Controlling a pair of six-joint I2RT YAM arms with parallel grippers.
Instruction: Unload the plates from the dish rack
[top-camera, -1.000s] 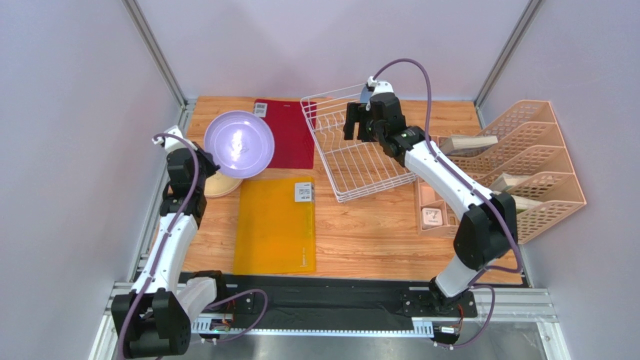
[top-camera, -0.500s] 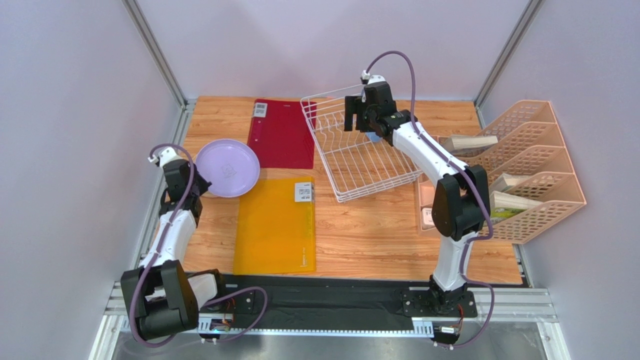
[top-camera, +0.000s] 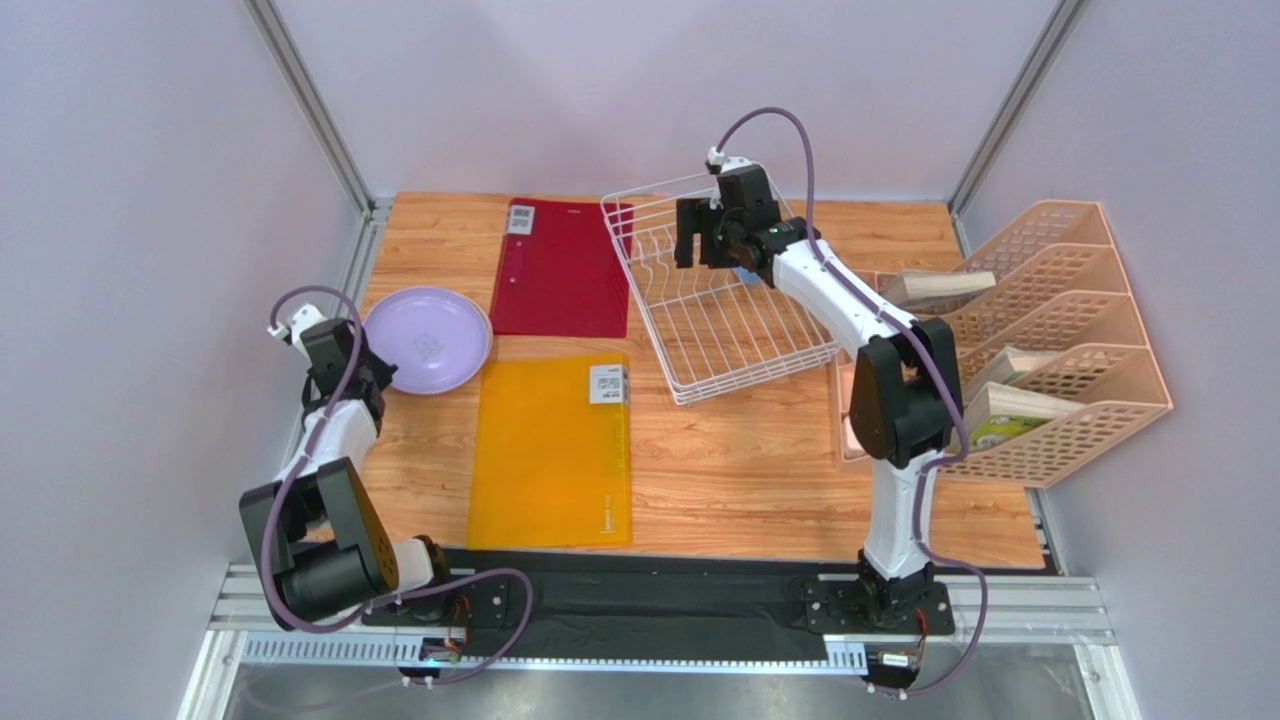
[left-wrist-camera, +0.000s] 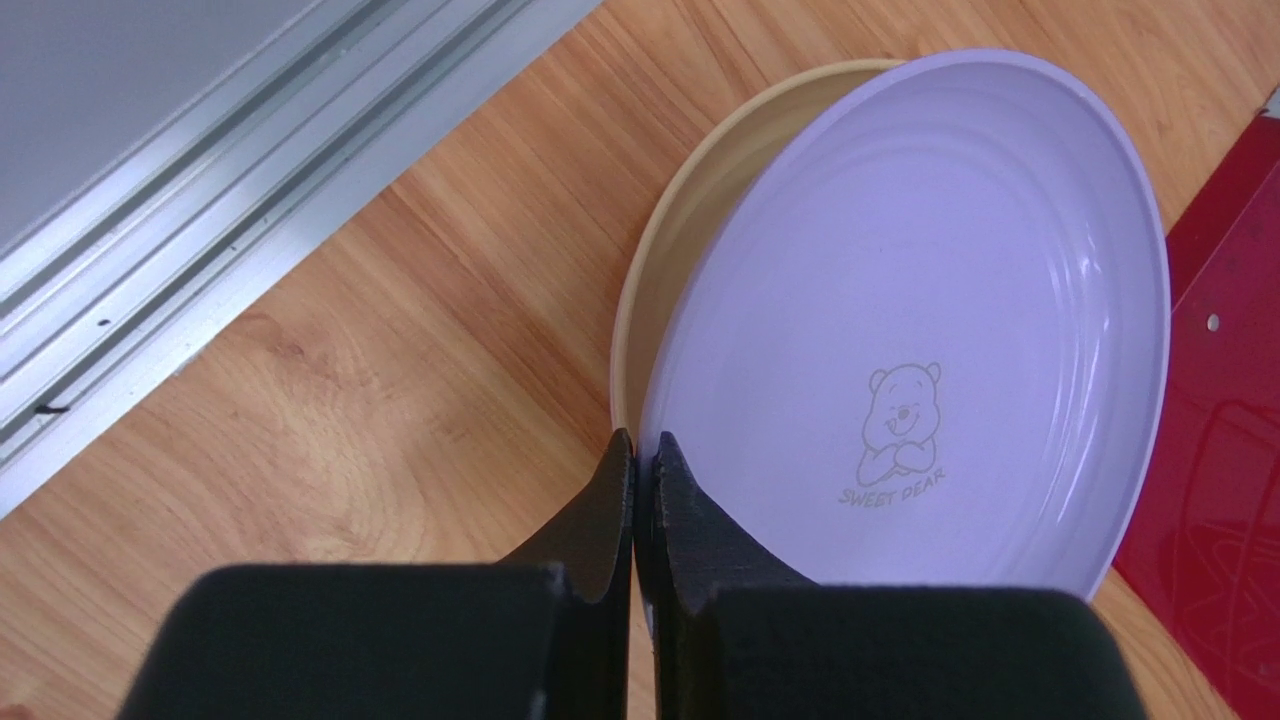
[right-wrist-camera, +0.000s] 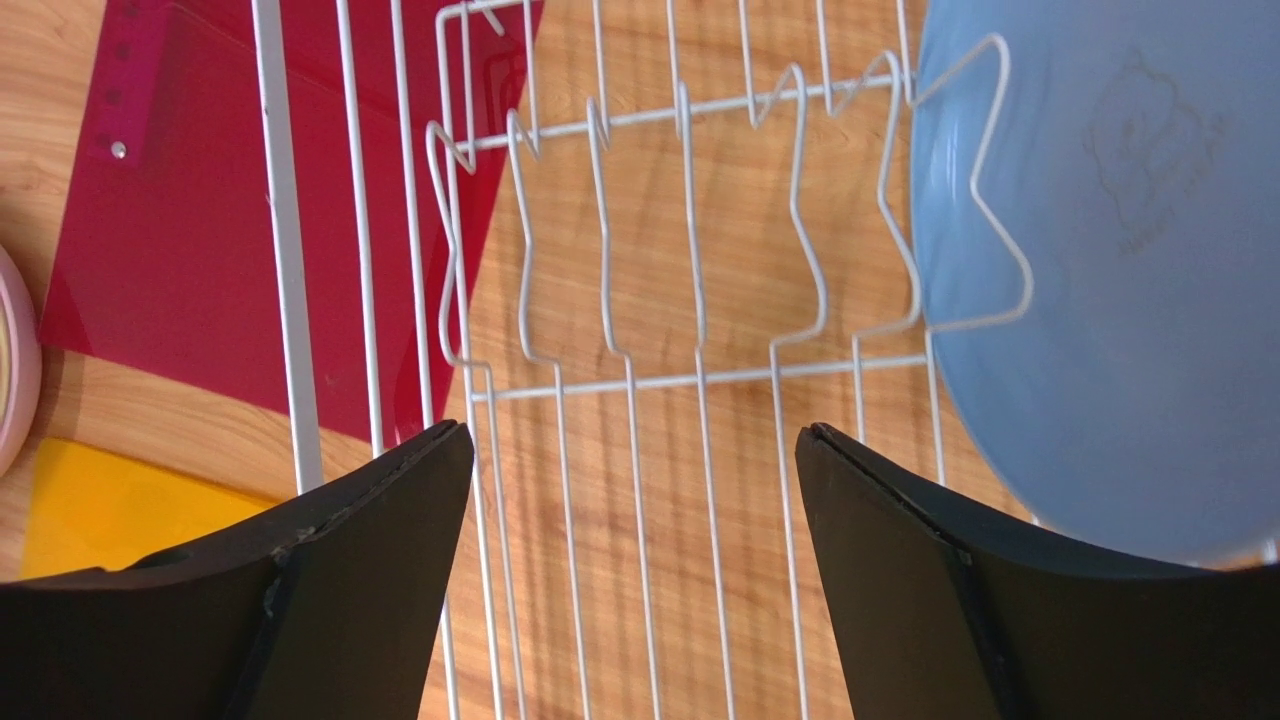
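My right gripper needs to move its open fingers to their right in the wrist view to straddle the light blue plate's rim (right-wrist-camera: 1214, 549), which is outside them on that side.
My left gripper (left-wrist-camera: 643, 438) is shut on the near rim of the lavender plate (left-wrist-camera: 932, 300). That plate is held tilted just above the cream plate (left-wrist-camera: 676, 255) at the table's left edge; both gripper (top-camera: 350, 348) and lavender plate (top-camera: 428, 341) show in the top view. My right gripper (right-wrist-camera: 634, 431) is open and empty above the floor of the white wire dish rack (right-wrist-camera: 281, 225), at its far side (top-camera: 706, 248). The light blue plate (right-wrist-camera: 1142, 300) stands among the prongs, just right of my right finger. The pink plate is not clearly seen.
A red folder (top-camera: 564, 270) lies left of the rack (top-camera: 652, 323) and a yellow folder (top-camera: 552, 450) lies in front of it. A peach lattice organiser (top-camera: 1052, 345) with papers stands at the right. An aluminium rail (left-wrist-camera: 226, 180) runs along the left table edge.
My left arm has swung the lavender plate down and left until it hangs tilted over the cream plate. My right gripper has moved a little left over the rack's far side.
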